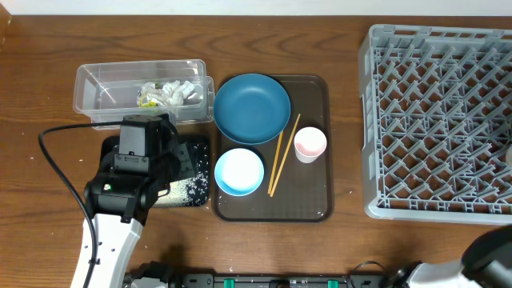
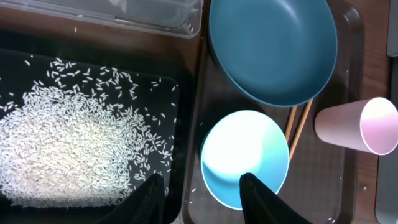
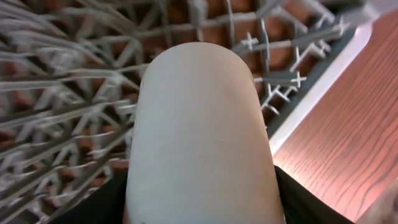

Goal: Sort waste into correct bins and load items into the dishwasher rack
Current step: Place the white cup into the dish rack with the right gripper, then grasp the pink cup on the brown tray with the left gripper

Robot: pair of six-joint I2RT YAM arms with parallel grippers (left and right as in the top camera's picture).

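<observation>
Next, my right gripper will bring the white cup down in among the grey rack's wires near the rack's edge (image 1: 495, 170) and release it there, since those pegs stand below.
My left gripper (image 2: 202, 196) is open and empty, well above the seam between the shallow black tray (image 2: 158, 124) and the brown serving tray; one finger is over the light-blue bowl (image 2: 245, 155). White rice grains (image 2: 62, 149) lie piled in the black tray. The deep-blue dish (image 1: 252, 108), the bowl (image 1: 239, 171), two chopsticks (image 1: 282, 156) and the pink cup (image 1: 310, 145) lie on the brown tray. The clear tub (image 1: 88, 84) holds the yellow-green wrapper (image 1: 148, 98) and the white tissue (image 1: 180, 92). My right gripper (image 3: 202, 199) is shut on the white cup (image 3: 199, 137), held over the grey rack (image 3: 62, 93) near its edge.
The brown serving tray (image 1: 312, 200) sits mid-table between the bins and the rack (image 1: 436, 120). My left arm (image 1: 132, 172) covers much of the black tray from above, and its cable loops through the air above the table at left. Bare wood shows in front of the rack.
</observation>
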